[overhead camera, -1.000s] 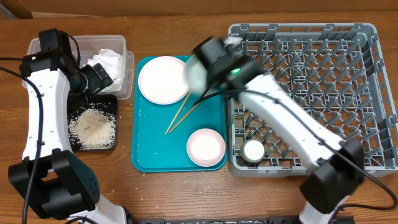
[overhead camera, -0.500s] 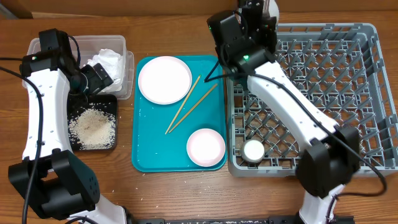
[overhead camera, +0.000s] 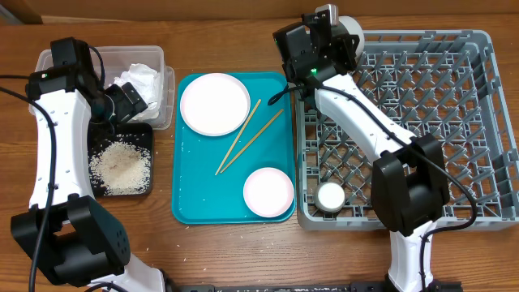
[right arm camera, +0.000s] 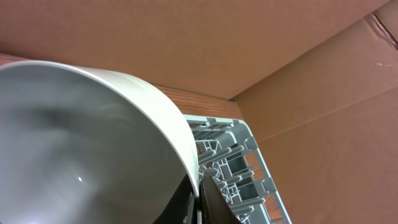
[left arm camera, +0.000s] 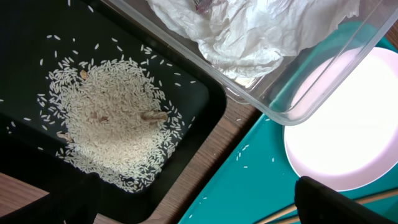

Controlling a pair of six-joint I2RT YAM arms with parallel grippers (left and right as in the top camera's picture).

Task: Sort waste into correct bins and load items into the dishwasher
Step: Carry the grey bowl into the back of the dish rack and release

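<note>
My right gripper comes back toward the teal tray and down into that rack corner next, as the greyish bowl hangs across the rack's far edge.
My right gripper (overhead camera: 334,39) is shut on the rim of the greyish bowl (overhead camera: 347,29) and holds it on edge over the far left corner of the grey dish rack (overhead camera: 422,49). In the right wrist view the bowl (right arm camera: 93,143) fills the left, its rim pinched between my fingers (right arm camera: 214,202). A small white cup (overhead camera: 331,195) stands in the rack's near left corner. The white plate (overhead camera: 215,104), two chopsticks (overhead camera: 247,136) and the white bowl (overhead camera: 268,191) lie on the teal tray (overhead camera: 195,195). My left gripper (overhead camera: 132,99) is open and empty between the tub and the black tray.
The clear tub (overhead camera: 162,61) holds the crumpled napkin (left arm camera: 249,31). The black tray (overhead camera: 101,188) holds a pile of rice (left arm camera: 115,127). A few grains lie on the teal tray (left arm camera: 249,180). Cardboard walls (right arm camera: 249,37) stand behind the rack.
My right arm has carried the greyish bowl from above the teal tray's far right corner over to the rack's far left corner. The left arm has not moved.
</note>
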